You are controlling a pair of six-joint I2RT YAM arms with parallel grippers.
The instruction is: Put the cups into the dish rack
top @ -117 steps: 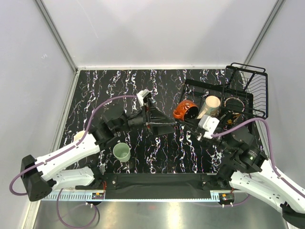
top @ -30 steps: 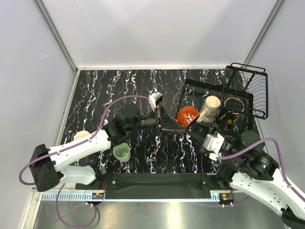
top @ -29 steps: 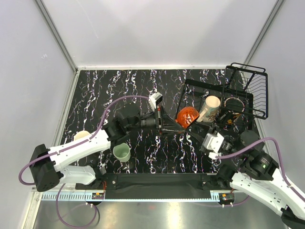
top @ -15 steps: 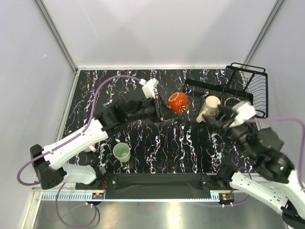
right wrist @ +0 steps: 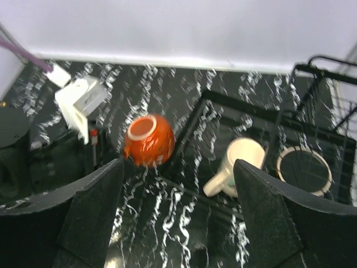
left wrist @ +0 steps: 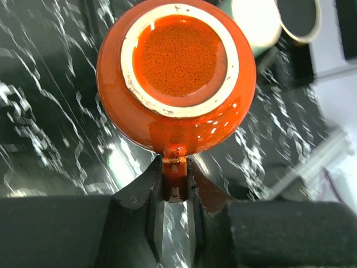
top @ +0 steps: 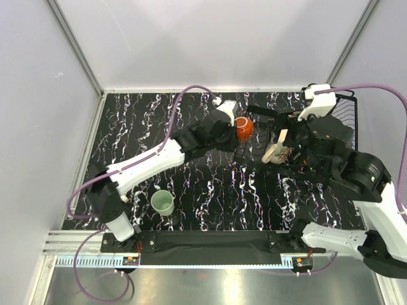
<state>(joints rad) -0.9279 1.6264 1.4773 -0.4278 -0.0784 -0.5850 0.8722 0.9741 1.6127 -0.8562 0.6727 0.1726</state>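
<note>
The rack's bottom is bare beyond the cream cup (right wrist: 237, 164). I need to move my left gripper to the right in the top view next, lower the red cup there and let it go.
My left gripper (left wrist: 175, 170) is shut on the handle of the red cup (left wrist: 175, 78), whose base faces the wrist camera. In the top view the red cup (top: 244, 129) hangs at the left rim of the black wire dish rack (top: 346, 107). A cream cup (right wrist: 237, 164) lies tilted in the rack's basket, with a black cup (right wrist: 304, 170) to its right. The mint-green cup (top: 162, 202) stands upright on the table near the arm bases. My right gripper (right wrist: 178, 223) is open and empty, high above the rack (right wrist: 245, 103) and looking down on the red cup (right wrist: 148, 139).
The table is black marble with white veins, walled by pale panels on three sides. The raised right arm (top: 331, 149) hides much of the rack in the top view. The left arm's purple cable (top: 172, 111) arcs over the table's middle.
The left arm has carried the red cup down and away toward the rack's far left rim. The right arm has risen high over the rack and its jaws have opened wide.
</note>
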